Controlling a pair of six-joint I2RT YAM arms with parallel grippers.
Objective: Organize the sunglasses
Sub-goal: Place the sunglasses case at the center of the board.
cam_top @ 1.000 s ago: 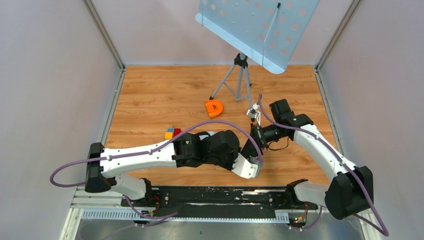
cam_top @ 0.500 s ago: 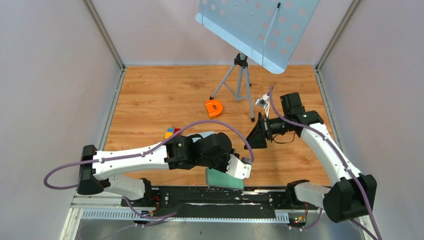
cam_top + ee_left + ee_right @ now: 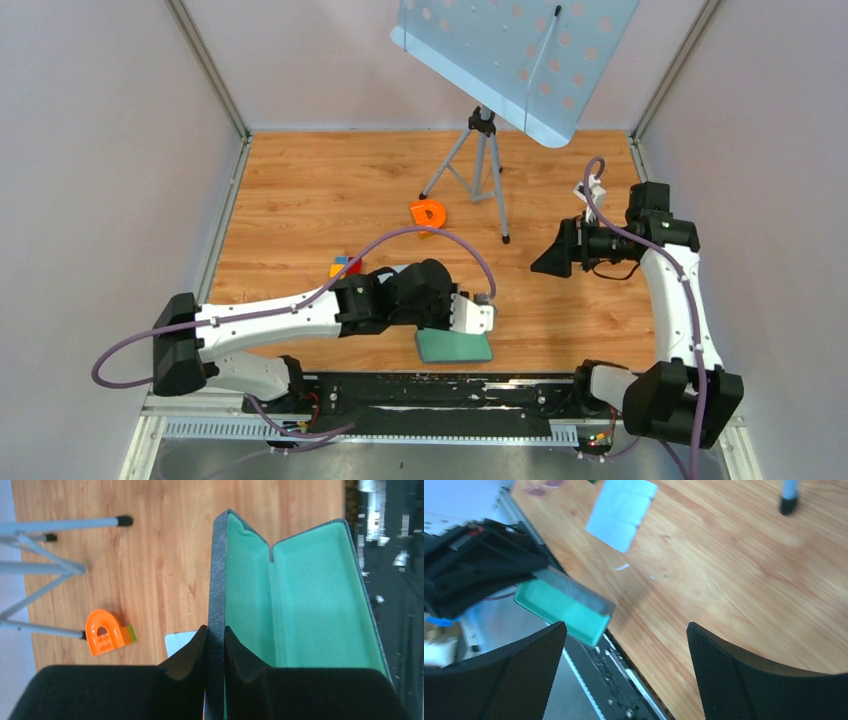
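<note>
I should move the open glasses case outward and down with my left gripper, onto the bare wood before the tripod [image 3: 169, 566], because that patch is clear of things.
My left gripper [image 3: 216, 630] is shut on the grey wall of the open glasses case [image 3: 300, 605], whose green lining faces up. In the top view the case [image 3: 453, 346] lies at the table's near edge under my left gripper [image 3: 472, 318]. My right gripper [image 3: 548, 262] is open and empty, raised over the right half of the table. In the right wrist view, it [image 3: 624, 626] looks down at the case [image 3: 564, 605]. A faint, blurred pink shape at that view's top edge may be the sunglasses [image 3: 540, 489]. In the top view they are hidden.
A blue-grey cloth [image 3: 621, 512] lies on the wood beyond the case and also shows in the left wrist view [image 3: 180, 641]. An orange D-shaped toy [image 3: 428, 215], a tripod [image 3: 480, 165] with a perforated board, and small coloured blocks [image 3: 340, 268] stand behind. The black rail [image 3: 450, 390] runs along the near edge.
My right gripper has pulled away from the left gripper, moving right and back. My left arm has moved the case slightly left and back, and its green inside shows.
</note>
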